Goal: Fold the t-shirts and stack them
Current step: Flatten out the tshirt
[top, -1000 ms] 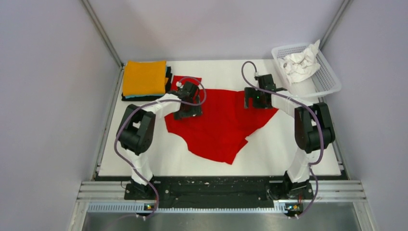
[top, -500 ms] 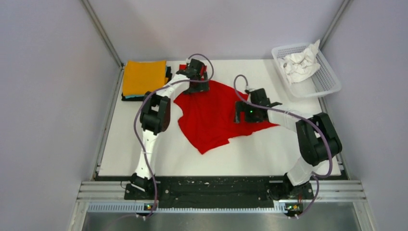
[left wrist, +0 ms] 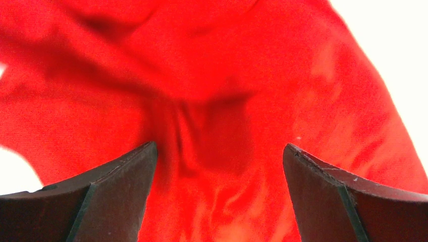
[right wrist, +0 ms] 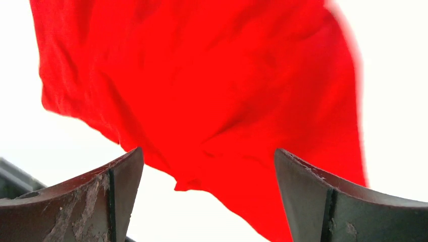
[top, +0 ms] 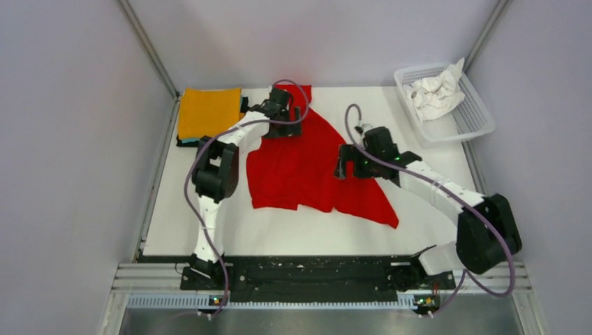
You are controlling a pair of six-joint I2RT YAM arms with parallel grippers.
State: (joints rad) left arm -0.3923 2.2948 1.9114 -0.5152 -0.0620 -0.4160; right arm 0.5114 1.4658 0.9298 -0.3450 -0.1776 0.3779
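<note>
Next, my left gripper will draw back to close on the shirt's near corner [top: 256,204], since that corner lies back of the gripper and to its left in the top view.
A bright red t-shirt [top: 300,167] lies loosely spread on the white table, running from the far middle towards the near right. My left gripper [top: 283,124] is over its far end, jaws wide open. In the left wrist view red cloth [left wrist: 227,60] fills the space under the open gripper [left wrist: 219,146]. My right gripper [top: 352,166] is over the shirt's right side, also open. In the right wrist view [right wrist: 209,151] an edge of the red cloth [right wrist: 212,75] lies beyond the fingers. A folded orange t-shirt [top: 209,112] tops a stack at the far left, with teal and black edges under it.
A white mesh basket [top: 478,118] stands at the far right corner with a crumpled white cloth [top: 434,94] in it. Grey walls close in the left and right sides. The black arm rail runs along the near edge [top: 300,269].
The left gripper went from the shirt's left side to the far edge. The right gripper shifted slightly left and nearer. The red shirt swung round and now stretches from far middle to near right.
</note>
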